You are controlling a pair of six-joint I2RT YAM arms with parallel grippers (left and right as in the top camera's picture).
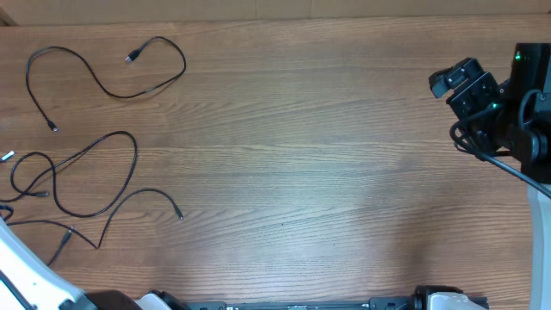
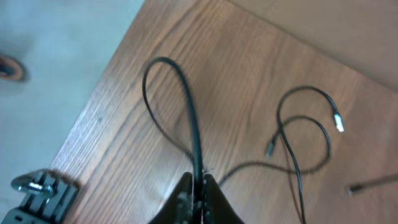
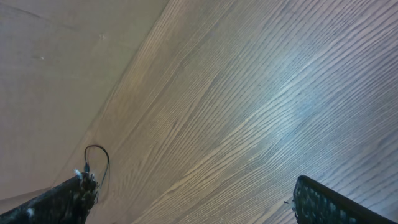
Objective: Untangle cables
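My left gripper should go down toward the bare wood near the table's edge and let go of the black cable, because the cable's loop still arches above the table.
Three thin black cables lie at the table's left. One cable (image 1: 131,58) lies apart as an open loop at the back left. Two more cables (image 1: 135,151) cross in loose loops nearer the front, one with a silvery tip (image 1: 7,157). In the left wrist view my left gripper (image 2: 199,190) is shut on a black cable (image 2: 186,106) that loops away ahead. The silvery-tipped cable (image 2: 339,121) curls to its right. My right gripper (image 1: 452,86) hovers at the far right, well away from the cables. Its fingers are wide apart and empty (image 3: 199,208).
The table's left edge and pale floor (image 2: 50,62) are close beside the left gripper, with a metal clamp (image 2: 37,190) on the edge. Both arms' white links show overhead. The right arm's thick black cable (image 1: 516,168) hangs at the right.
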